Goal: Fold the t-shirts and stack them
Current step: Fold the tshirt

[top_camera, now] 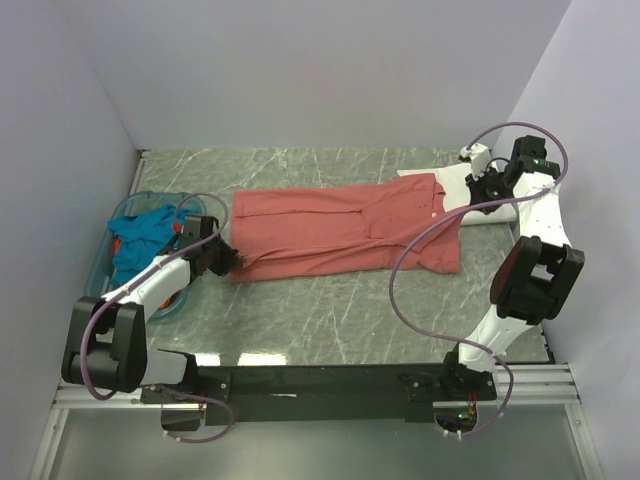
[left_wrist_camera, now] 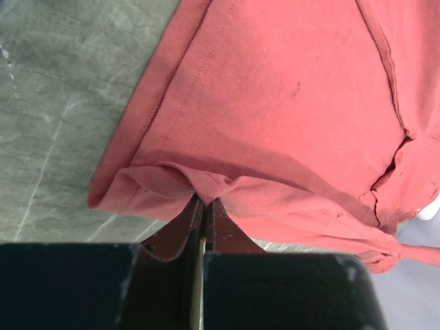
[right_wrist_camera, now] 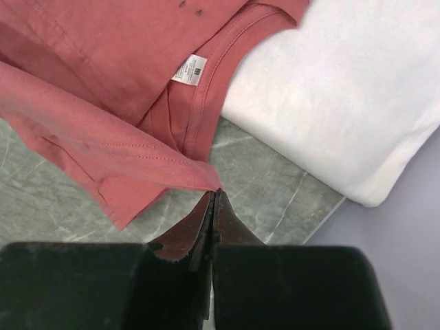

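The shirt's flat body (top_camera: 253, 241) (left_wrist_camera: 196, 146) lies outward of my left gripper, so the gripper will move slightly outward over it next and release there, so that the raised hem settles onto it.
A dusty-red t-shirt (top_camera: 340, 230) lies spread lengthwise across the middle of the table, its collar to the right. My left gripper (top_camera: 228, 258) is shut on the shirt's bunched left hem (left_wrist_camera: 206, 182); the left wrist view shows its jaws (left_wrist_camera: 206, 201) closed on that fold. At the far right, my right gripper (top_camera: 476, 183) is shut on a corner of the same shirt (right_wrist_camera: 103, 62) near the collar and white neck label (right_wrist_camera: 189, 69), the tips (right_wrist_camera: 214, 196) pinching the cloth's very end. A folded white t-shirt (right_wrist_camera: 344, 89) lies beside it. A teal-blue t-shirt (top_camera: 140, 235) sits in the basket.
A translucent blue plastic basket (top_camera: 112, 215) stands at the left edge, with a bit of orange cloth (top_camera: 118, 246) under the teal-blue shirt. Grey walls close in the table on the left, back and right. The white shirt (top_camera: 497, 215) lies against the right wall.
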Available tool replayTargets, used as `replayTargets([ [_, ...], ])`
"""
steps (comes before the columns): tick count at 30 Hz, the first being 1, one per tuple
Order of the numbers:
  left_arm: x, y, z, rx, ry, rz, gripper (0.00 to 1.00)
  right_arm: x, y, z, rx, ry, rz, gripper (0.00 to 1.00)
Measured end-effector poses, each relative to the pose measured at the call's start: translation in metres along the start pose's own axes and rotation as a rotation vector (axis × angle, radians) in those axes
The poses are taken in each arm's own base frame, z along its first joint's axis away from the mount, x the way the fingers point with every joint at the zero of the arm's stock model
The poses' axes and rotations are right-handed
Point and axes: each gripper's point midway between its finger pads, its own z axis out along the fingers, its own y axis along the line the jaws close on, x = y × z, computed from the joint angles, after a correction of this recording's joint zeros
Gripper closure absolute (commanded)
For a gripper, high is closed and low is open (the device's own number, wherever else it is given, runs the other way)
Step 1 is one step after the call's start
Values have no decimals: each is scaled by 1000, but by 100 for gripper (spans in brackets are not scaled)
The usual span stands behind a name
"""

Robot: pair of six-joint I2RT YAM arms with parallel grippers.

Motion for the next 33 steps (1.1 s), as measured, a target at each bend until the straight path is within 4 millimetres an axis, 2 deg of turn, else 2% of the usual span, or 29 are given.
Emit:
replayTargets([
  [6,-1,2,3,-10,1,-6,100,4,0,18,-31,17,34,100],
  [14,-6,-2,5,-4,-5,-8,100,6,2,32,-52,29,58,100],
  [24,-8,-1,11,-15,-6,-11,100,-3,-4,36,-33,11,68,100],
  [33,-15,-9,10,-1,-24,-10,100,-16,-8,42,-26,-8,69,100],
])
